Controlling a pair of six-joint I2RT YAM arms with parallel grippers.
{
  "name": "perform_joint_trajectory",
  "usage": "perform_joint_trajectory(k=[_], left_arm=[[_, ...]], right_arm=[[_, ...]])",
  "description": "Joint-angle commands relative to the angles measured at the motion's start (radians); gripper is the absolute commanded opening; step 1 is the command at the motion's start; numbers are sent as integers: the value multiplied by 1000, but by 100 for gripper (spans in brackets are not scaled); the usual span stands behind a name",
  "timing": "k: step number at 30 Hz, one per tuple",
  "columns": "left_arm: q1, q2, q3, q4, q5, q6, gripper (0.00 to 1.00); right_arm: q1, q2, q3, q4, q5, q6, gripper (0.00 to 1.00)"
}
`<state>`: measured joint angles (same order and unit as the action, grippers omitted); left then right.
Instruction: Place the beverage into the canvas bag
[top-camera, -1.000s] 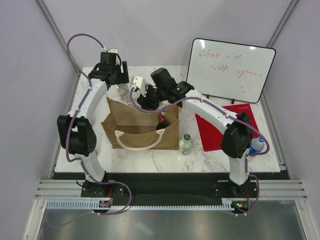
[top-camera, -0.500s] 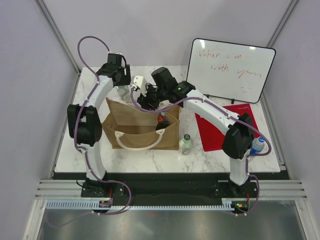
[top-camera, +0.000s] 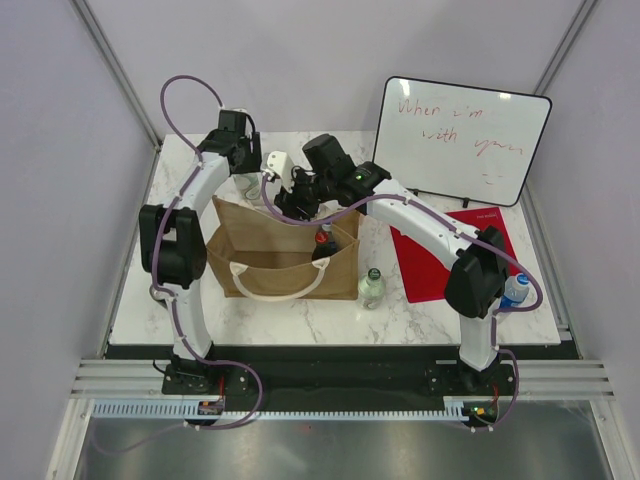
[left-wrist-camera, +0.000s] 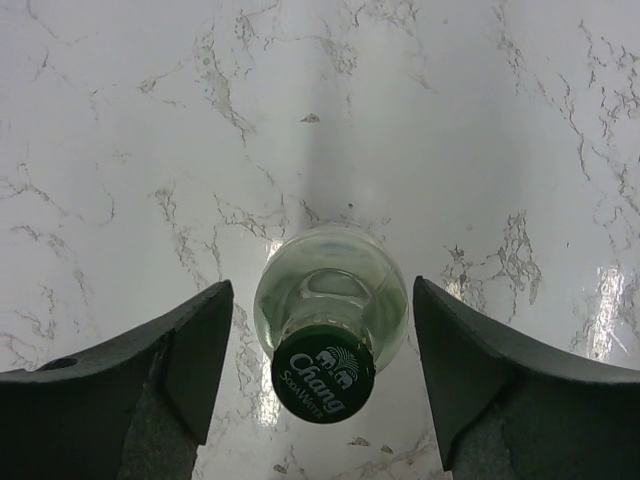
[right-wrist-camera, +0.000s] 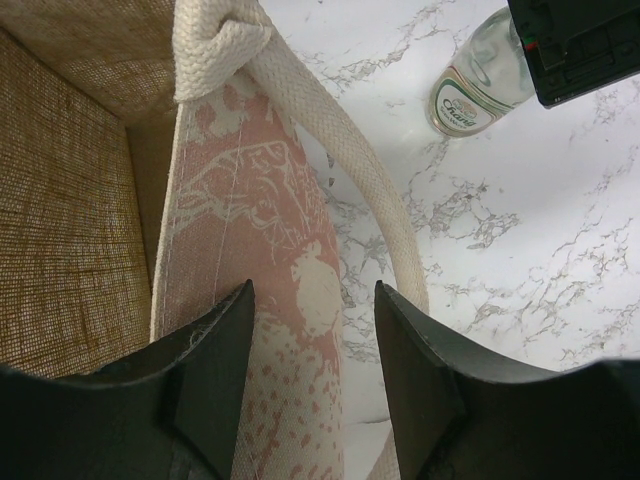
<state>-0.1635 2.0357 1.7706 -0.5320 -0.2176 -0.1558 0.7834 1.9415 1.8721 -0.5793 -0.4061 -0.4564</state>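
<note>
My left gripper already has the green cap between its open fingers, so it will move up a little and close around the soda bottle's capped top (left-wrist-camera: 323, 374).
The tan canvas bag (top-camera: 285, 262) stands open mid-table, its white handles looped. A dark bottle with a red cap (top-camera: 324, 241) stands inside at its right end. My left gripper (top-camera: 243, 160) is open behind the bag, straddling a clear Chang soda bottle (left-wrist-camera: 330, 310) with a green cap, fingers (left-wrist-camera: 200, 340) apart from the glass. My right gripper (right-wrist-camera: 312, 290) is open over the bag's back wall (right-wrist-camera: 250, 200), which lies between the jaws beside a white handle (right-wrist-camera: 330, 150). The same soda bottle (right-wrist-camera: 478, 78) shows there.
A second green-capped clear bottle (top-camera: 372, 287) stands in front of the bag's right end. A blue-capped bottle (top-camera: 514, 290) stands at the right edge by a red mat (top-camera: 440, 262). A whiteboard (top-camera: 462, 140) leans at the back right.
My left arm has swung its elbow inward and its gripper has shifted slightly right and nearer, over the soda bottle. The right arm and the bag have not moved.
</note>
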Motion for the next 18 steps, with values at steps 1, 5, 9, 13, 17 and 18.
perform_joint_trajectory(k=[1, 5, 9, 13, 17, 18], left_arm=[[1, -38, 27, 66, -32, 38, 79], [1, -86, -26, 114, -26, 45, 77], [-1, -134, -118, 208, -34, 47, 74], [-1, -144, -165, 262, -39, 53, 74], [1, -129, -151, 262, -28, 44, 80], [1, -131, -149, 260, -17, 41, 81]], right_arm=[[14, -36, -8, 3, -53, 13, 59], [16, -32, -4, 1, -57, 16, 59], [14, -27, 2, -4, -63, 18, 59], [14, -29, 5, -7, -62, 16, 59], [14, -24, 7, -8, -63, 16, 60], [14, -23, 9, -10, -63, 16, 59]])
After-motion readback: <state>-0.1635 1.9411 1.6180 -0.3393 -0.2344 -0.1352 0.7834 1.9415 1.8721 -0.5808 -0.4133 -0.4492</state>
